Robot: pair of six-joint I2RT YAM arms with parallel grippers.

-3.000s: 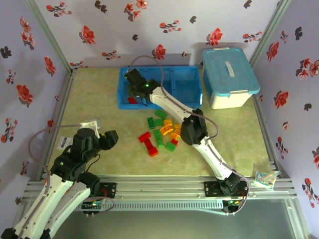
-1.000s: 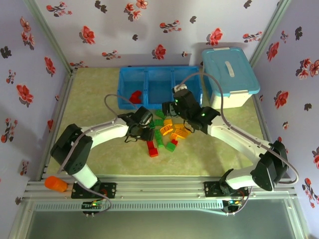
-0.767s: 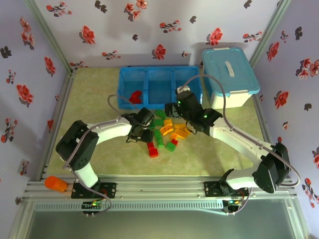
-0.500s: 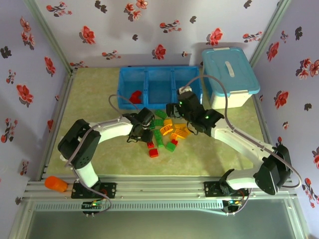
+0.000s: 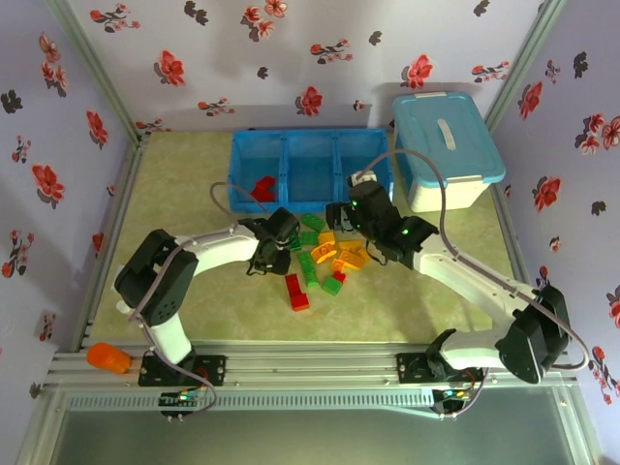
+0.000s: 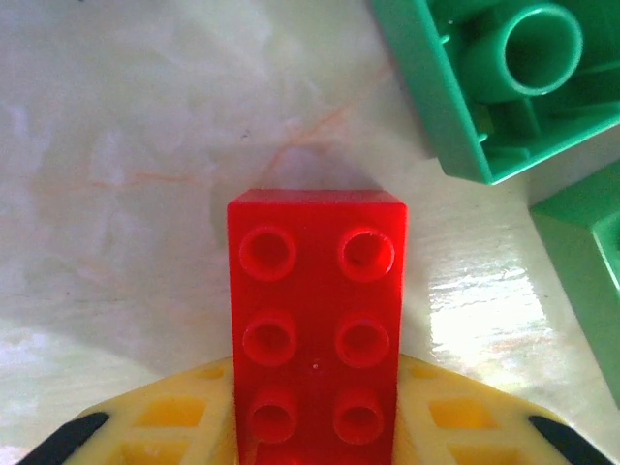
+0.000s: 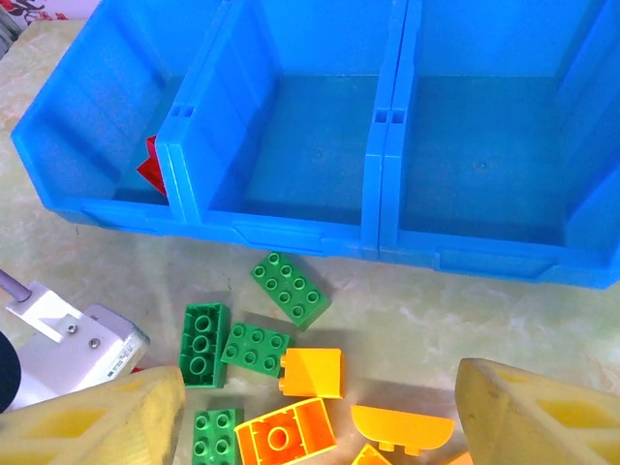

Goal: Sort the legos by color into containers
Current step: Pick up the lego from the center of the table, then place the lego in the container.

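The red lego will next be lifted by my left gripper, carried outward over the container's front side and let go inside the container already holding red (image 5: 253, 178).
My left gripper (image 5: 273, 257) is low at the left side of the lego pile, shut on a red lego (image 6: 315, 320) that rests on the table between its yellow fingers (image 6: 165, 421). Green legos (image 6: 494, 87) lie just beyond it. Over the pile's far side, near the front wall of the blue tray (image 7: 291, 232), my right gripper (image 5: 336, 215) hangs open and empty. Below it lie green legos (image 7: 291, 289) and orange legos (image 7: 312, 373). Another red lego (image 5: 296, 291) lies at the pile's near side. Two red legos (image 5: 262, 186) sit in the left container (image 5: 254, 155).
A white bin with a light-blue lid (image 5: 446, 145) stands right of the tray. The middle container (image 7: 310, 145) and right container (image 7: 484, 145) hold nothing. An orange object (image 5: 107, 358) sits by the left arm's base. Flowered walls enclose the table.
The left gripper's jaws have closed on the red lego. The right gripper has moved up and away from the left container to over the pile, and opened wider.
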